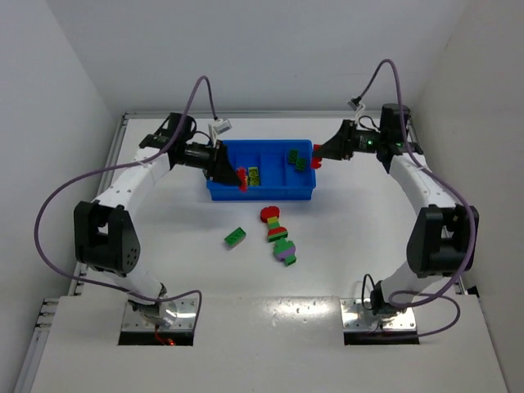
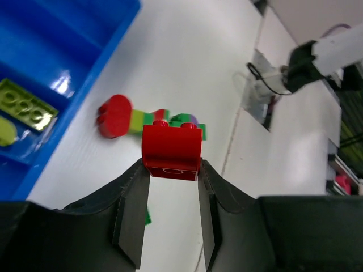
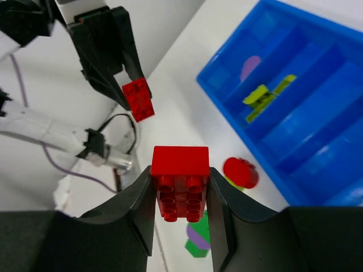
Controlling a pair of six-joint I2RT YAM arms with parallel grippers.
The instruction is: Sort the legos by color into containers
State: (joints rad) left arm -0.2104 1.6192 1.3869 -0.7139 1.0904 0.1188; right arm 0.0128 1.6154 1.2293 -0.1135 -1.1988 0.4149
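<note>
My left gripper shifts outward and to the right in the overhead view next, over the tray's middle section [image 1: 273, 169] [image 2: 46, 55], which is empty between yellow-green and green bricks.
My left gripper [image 1: 235, 175] is shut on a red brick [image 2: 172, 149] and holds it over the near left part of the blue tray [image 1: 270, 193]. My right gripper [image 1: 321, 156] is shut on another red brick [image 3: 180, 182] just off the tray's right end. The tray holds a yellow-green brick [image 1: 254, 174], green bricks [image 1: 295, 158] and a purple piece [image 3: 249, 67]. On the table in front of the tray lie a loose green brick [image 1: 236, 237] and a mixed stack [image 1: 279, 233] with a round red piece [image 2: 115, 115], yellow-green, green and purple.
White walls close in the table on the left, back and right. Both arm bases [image 1: 160, 315] sit on metal plates at the near edge. Cables loop from each arm beside the table.
</note>
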